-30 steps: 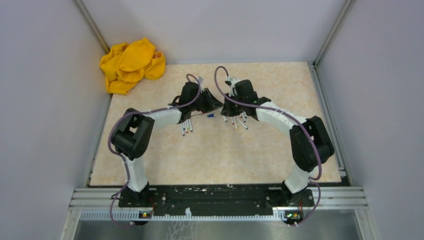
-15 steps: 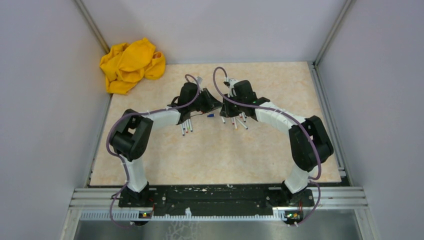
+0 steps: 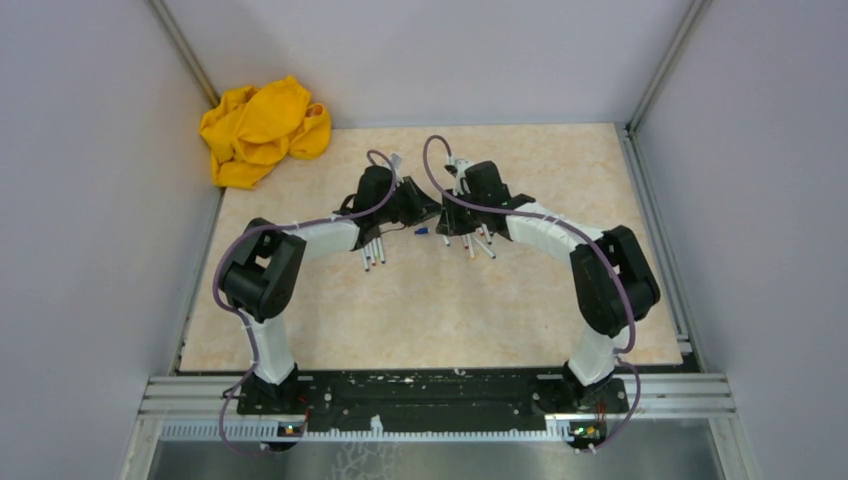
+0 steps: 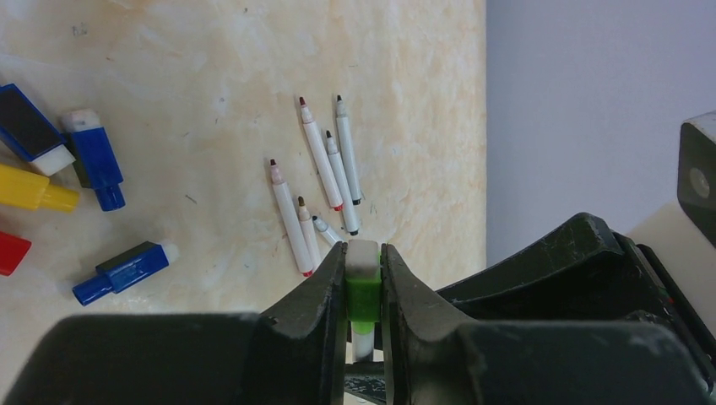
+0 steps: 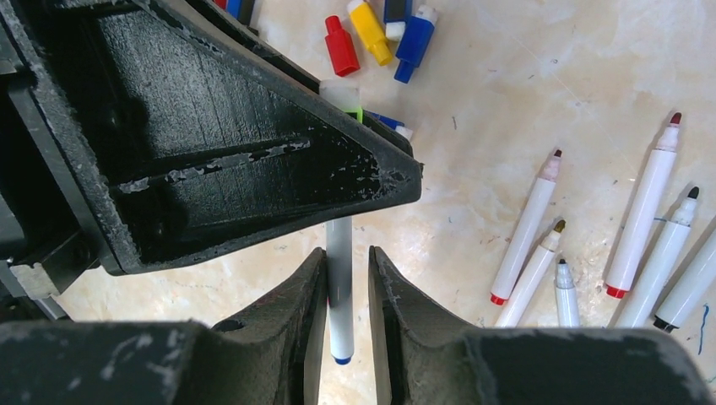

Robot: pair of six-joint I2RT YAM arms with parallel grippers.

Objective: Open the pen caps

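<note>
My left gripper will next pull the green cap to the left in the top view and down beside the yellow cap to let go of it there, because loose caps lie there.
My left gripper is shut on a green pen cap with a white end, still on its pen. That pen's white-grey barrel, blue at its tail, runs between the jaws of my right gripper. Those jaws stand open, one finger touching the barrel and a gap at the other. The two grippers meet tip to tip over the middle of the table. Loose caps lie on the table: blue, yellow, red. Several uncapped pens lie nearby.
A crumpled yellow cloth sits at the back left corner. Capped pens lie under the left arm, uncapped ones under the right. A small blue cap lies between them. Grey walls enclose the table.
My right gripper's jaws have moved slightly left, open around the pen barrel. The left gripper has stayed shut on the green cap. The right arm's elbow has shifted slightly left.
</note>
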